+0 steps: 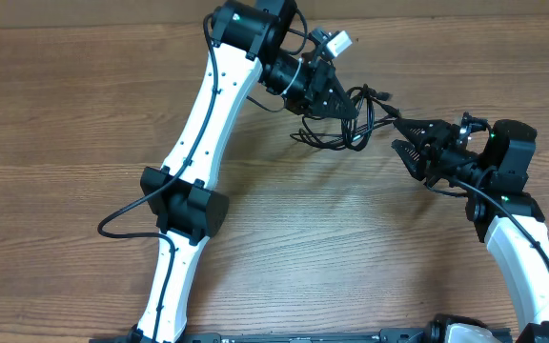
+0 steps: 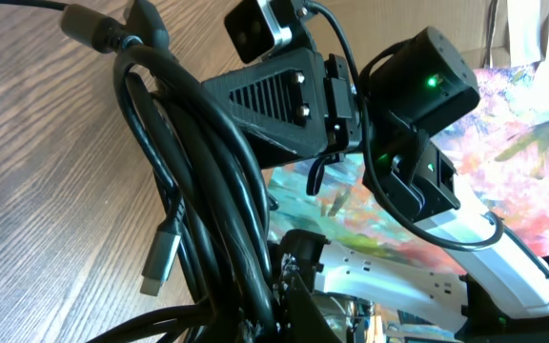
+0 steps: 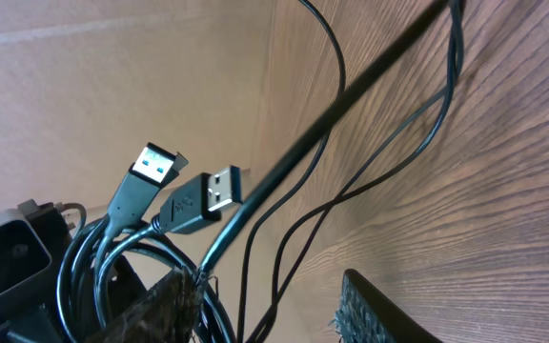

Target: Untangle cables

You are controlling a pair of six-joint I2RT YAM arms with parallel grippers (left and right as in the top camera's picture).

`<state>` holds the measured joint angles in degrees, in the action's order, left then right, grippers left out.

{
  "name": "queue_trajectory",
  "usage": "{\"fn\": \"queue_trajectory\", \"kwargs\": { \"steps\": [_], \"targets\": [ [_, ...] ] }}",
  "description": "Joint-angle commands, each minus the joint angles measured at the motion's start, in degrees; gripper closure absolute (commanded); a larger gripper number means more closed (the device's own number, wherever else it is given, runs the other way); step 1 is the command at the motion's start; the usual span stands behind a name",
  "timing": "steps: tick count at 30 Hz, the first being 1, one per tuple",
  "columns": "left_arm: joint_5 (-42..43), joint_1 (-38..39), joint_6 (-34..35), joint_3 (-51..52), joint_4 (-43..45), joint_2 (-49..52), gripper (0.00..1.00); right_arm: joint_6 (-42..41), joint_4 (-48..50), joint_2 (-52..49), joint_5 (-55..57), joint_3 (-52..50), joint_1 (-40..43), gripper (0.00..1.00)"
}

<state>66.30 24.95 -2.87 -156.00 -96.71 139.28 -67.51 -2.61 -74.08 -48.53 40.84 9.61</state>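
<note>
The left gripper should next go down and slightly back to release the bundle on the bare tabletop, as that spot is below the bundle and back from it.
The cables (image 1: 349, 122) are a small black tangle held up above the wooden table, between the two grippers. My left gripper (image 1: 339, 101) is shut on the bundle, which fills the left wrist view (image 2: 213, 191), with a grey plug (image 2: 160, 259) hanging loose. My right gripper (image 1: 410, 139) is open just right of the tangle. In the right wrist view its jaws (image 3: 270, 291) are wide apart. One taut strand (image 3: 284, 162) runs against the left finger, and thinner strands pass between the fingers. Two USB plugs (image 3: 219, 189) stick up from the bundle.
The wooden table (image 1: 84, 105) extends to the left and front. The left arm (image 1: 198, 143) crosses the middle from the front edge. A loose arm wire (image 1: 122, 219) loops by its elbow. A cardboard wall (image 3: 112, 86) stands behind the table.
</note>
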Motion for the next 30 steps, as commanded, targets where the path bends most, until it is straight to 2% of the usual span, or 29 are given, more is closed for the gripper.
{"fn": "queue_trajectory", "kwargs": {
  "steps": [1,12,18,21,22,23,25,30],
  "targets": [
    [0.3,1.2,0.3,-1.3,-0.1,-1.0,0.96,0.0,0.5,1.3,-0.4,1.6,-0.3,0.53],
    [-1.8,3.2,0.3,-1.3,-0.1,-1.0,0.96,0.0,0.4,1.3,-0.4,1.6,-0.3,0.56],
    [-1.7,3.6,0.8,-1.3,-0.1,-1.0,0.96,0.0,0.4,1.3,-0.4,1.6,-0.3,0.70],
    [-1.8,3.6,0.8,-1.3,-0.1,-1.0,0.96,0.1,0.4,1.3,-0.4,1.6,-0.3,0.85],
    [-1.8,3.6,0.8,-1.3,-0.1,-1.0,0.96,0.5,0.4,1.3,-0.4,1.6,-0.3,0.93],
    [-2.0,3.6,0.7,-1.3,-0.1,-1.0,0.96,1.2,0.4,1.3,-0.4,1.6,-0.3,0.96],
    [-4.1,3.6,0.7,-1.3,0.0,-1.0,0.96,3.2,0.3,1.3,-0.4,1.6,-0.3,0.96],
    [-17.5,3.6,0.8,-1.3,-0.1,-1.0,0.96,5.0,-2.4,1.3,3.2,1.6,0.5,0.96]
  ]
}}
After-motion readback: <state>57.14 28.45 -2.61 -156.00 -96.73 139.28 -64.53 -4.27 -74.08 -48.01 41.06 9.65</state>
